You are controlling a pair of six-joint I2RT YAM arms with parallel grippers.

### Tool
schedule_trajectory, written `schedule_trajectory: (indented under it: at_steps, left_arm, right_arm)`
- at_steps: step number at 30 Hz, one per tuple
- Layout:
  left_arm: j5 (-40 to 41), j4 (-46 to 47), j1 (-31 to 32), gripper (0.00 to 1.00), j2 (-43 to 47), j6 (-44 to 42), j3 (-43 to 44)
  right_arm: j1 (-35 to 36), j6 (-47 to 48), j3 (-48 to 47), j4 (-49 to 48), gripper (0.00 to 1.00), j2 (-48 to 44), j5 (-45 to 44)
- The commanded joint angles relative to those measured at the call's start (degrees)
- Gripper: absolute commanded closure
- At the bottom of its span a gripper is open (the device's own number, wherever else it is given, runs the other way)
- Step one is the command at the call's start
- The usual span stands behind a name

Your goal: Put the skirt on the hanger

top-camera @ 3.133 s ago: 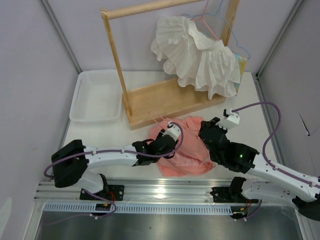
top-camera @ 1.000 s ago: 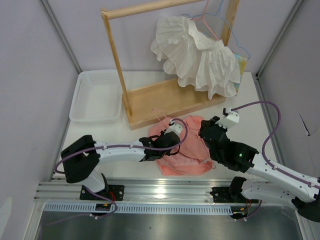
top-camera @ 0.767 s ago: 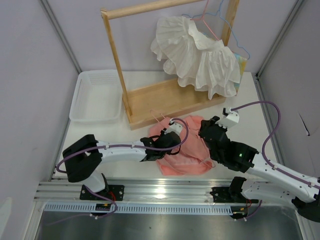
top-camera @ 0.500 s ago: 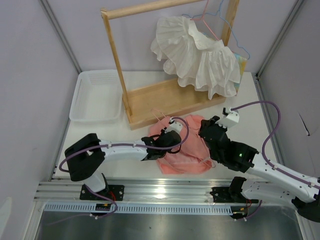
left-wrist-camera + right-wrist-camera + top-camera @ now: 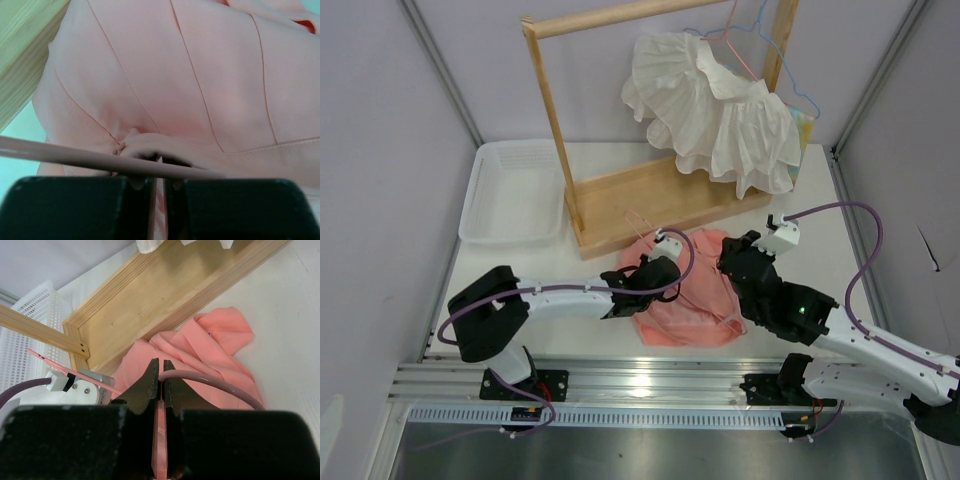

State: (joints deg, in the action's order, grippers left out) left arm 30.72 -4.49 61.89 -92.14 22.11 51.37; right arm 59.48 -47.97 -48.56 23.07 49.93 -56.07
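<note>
The skirt's near part lies below the hanger's wire (image 5: 215, 380) toward my base, so I will next move my right gripper back and down over that cloth to release the wire.
The salmon-pink skirt (image 5: 695, 295) lies crumpled on the table in front of the rack. My left gripper (image 5: 658, 268) is at the skirt's left edge. In the left wrist view the left gripper (image 5: 159, 172) is shut on a fold of the skirt (image 5: 165, 85), with a wire of the hanger (image 5: 75, 156) crossing just in front of the jaws. One end of the pale-pink hanger (image 5: 636, 221) sticks out toward the rack. My right gripper (image 5: 732, 264) is over the skirt's right side. In the right wrist view the right gripper (image 5: 159, 371) is shut on the hanger's curved wire (image 5: 215, 380).
A wooden rack (image 5: 650, 195) stands behind the skirt. A white ruffled garment (image 5: 715, 105) hangs from its rail beside a light-blue hanger (image 5: 802, 98). A white basket (image 5: 513, 190) sits at the back left. The rack's base (image 5: 165, 300) is close ahead of both grippers.
The left gripper's jaws have closed on the skirt's edge. The cloth at the left has bunched up toward the rack, and the end of the hanger's arm has shifted slightly back. The right arm has held still.
</note>
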Motion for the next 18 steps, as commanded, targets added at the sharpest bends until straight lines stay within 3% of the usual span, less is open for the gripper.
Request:
schedule_trajectory:
  at_steps: [1, 3, 13, 18]
  left_arm:
    - [-0.57, 4.05, -1.07, 0.94, 3.1, 1.88, 0.74]
    - [-0.66, 3.79, -1.15, 1.0, 3.19, 2.06, 1.36]
    - [-6.89, 3.88, -1.24, 1.0, 9.95, 0.75, 1.45]
    - [-12.78, -0.78, -1.24, 1.0, 13.29, 0.83, 3.91]
  right_arm:
    - [0.02, -0.2, 0.3, -0.75, 1.0, -0.71, -0.62]
    - [0.02, -0.29, 0.39, -0.83, 1.0, -0.71, -0.53]
    - [-0.07, -0.11, 0.92, -0.83, 1.0, -1.15, -0.62]
    - [-0.07, -0.11, 1.27, -0.75, 1.0, -1.77, -0.7]
